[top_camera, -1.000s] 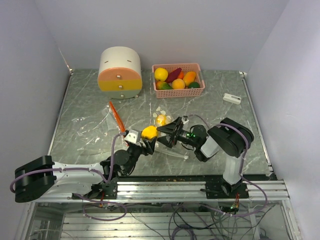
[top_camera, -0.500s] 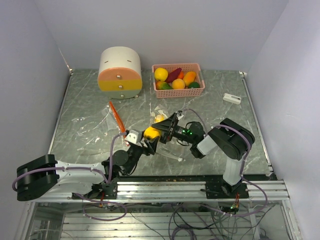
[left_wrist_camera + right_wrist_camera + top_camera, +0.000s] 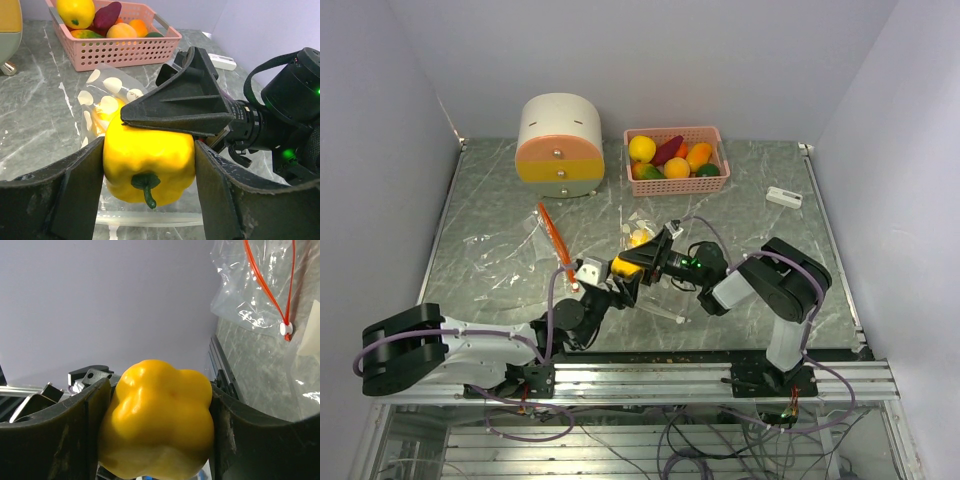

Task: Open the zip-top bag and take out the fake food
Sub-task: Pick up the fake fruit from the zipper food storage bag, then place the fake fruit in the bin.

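Observation:
My right gripper carries the yellow pepper (image 3: 624, 267) outward over the pink basket (image 3: 674, 164) next and releases it there, since the basket stands outward with other fake food inside.
A glossy yellow bell pepper (image 3: 624, 267), one piece of the fake food, hangs above the table between both arms. My left gripper (image 3: 149, 150) is shut on the pepper (image 3: 150, 160), gripping its two sides with the green stem facing the camera. My right gripper (image 3: 160, 390) is shut on the same pepper (image 3: 160, 420) from the opposite side, one finger (image 3: 175, 107) lying across its top. Beneath them lies the clear zip-top bag (image 3: 655, 295), with a yellow piece and pale printed dots (image 3: 107, 100) showing at its far end.
A pink basket (image 3: 680, 186) holding several fake fruits and vegetables stands at the back. To its left is the round cream, orange and yellow drawer box (image 3: 560, 145). Another clear bag with an orange-red zip (image 3: 552, 232) lies left. A small white device (image 3: 783, 196) lies right.
My right gripper moved left up to the pepper and closed its fingers on it. My left gripper kept its hold and shifted only slightly.

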Robot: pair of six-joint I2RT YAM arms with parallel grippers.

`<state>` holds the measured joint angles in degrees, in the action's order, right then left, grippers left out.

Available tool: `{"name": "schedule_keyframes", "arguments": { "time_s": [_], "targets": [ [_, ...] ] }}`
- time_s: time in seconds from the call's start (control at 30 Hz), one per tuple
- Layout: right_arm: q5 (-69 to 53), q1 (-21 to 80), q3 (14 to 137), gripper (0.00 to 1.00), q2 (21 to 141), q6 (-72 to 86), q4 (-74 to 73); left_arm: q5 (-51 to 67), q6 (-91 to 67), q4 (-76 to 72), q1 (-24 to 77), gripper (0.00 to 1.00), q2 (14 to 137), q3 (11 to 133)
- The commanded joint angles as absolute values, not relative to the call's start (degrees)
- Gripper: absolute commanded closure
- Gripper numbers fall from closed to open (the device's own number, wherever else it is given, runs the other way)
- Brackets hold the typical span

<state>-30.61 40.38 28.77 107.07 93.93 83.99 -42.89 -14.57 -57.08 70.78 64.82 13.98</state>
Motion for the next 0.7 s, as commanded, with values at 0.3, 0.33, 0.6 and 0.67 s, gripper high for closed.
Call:
{"name": "schedule_keyframes", "arguments": {
  "time_s": [0.3,0.33,0.6,0.67],
  "targets": [
    [-36.3,29.5,31.8,0.9,108.1,89.6,88.4,-51.4,-22.4,-41.1,70.7,0.0,50.2,13.9],
    [-37.3,28.7,33.1,0.9,106.8,87.3,85.1,-51.5,-22.4,-40.7,70.7,0.0,49.1,13.4],
    [-13.0,24.4,53.3,0.96,96.6,44.2,24.9,-53.8,-23.4,-37.0,70.7,0.0,47.7,13.1],
    [-9.8,22.7,57.6,0.96,98.5,41.5,21.6,-53.9,-23.4,-36.0,70.7,0.0,48.6,13.9]
  ]
}}
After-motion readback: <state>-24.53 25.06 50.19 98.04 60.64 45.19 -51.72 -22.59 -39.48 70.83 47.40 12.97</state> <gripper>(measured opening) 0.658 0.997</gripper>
